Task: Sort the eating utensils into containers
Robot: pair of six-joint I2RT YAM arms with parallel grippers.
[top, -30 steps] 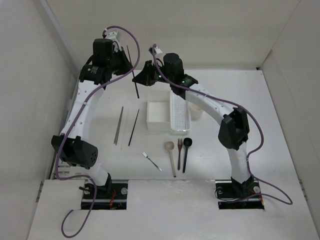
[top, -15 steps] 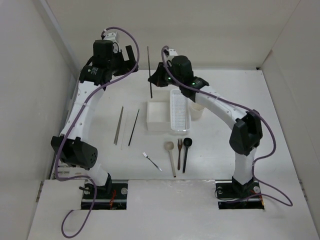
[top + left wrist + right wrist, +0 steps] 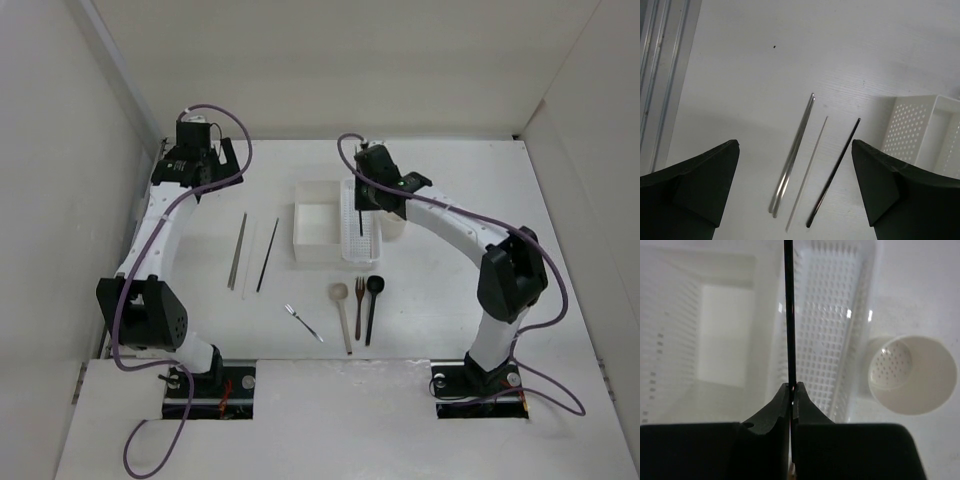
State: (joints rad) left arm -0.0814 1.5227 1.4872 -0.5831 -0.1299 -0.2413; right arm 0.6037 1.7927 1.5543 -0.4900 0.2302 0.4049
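Note:
The robot needs to lower its right gripper between the long sides of the white perforated tray (image 3: 372, 240) and let go of the dark chopstick there, because the chopstick already hangs lengthwise over the tray.
My right gripper (image 3: 362, 198) is shut on a dark chopstick (image 3: 360, 222) that hangs above the white perforated tray (image 3: 372, 240). In the right wrist view the gripper (image 3: 792, 386) pinches this chopstick (image 3: 789, 315) over the tray (image 3: 832, 340), with the square box (image 3: 722, 335) to its left and the beige cup (image 3: 912, 375) to its right. My left gripper (image 3: 212, 165) is open and empty at the far left. Its wrist view has the gripper (image 3: 795, 145) above a silvery chopstick pair (image 3: 792, 160), a thin pale chopstick (image 3: 807, 172) and a dark chopstick (image 3: 835, 170) lying on the table.
A small silver fork (image 3: 303, 322), pale wooden spoon (image 3: 343, 312), brown fork (image 3: 358, 305) and black spoon (image 3: 372, 305) lie side by side near the front. The white square box (image 3: 318, 232) adjoins the tray. White walls close off the left, back and right.
My left gripper opened, let go of the dark chopstick and drew back to the left. My right gripper carried that chopstick rightward and down over the perforated tray.

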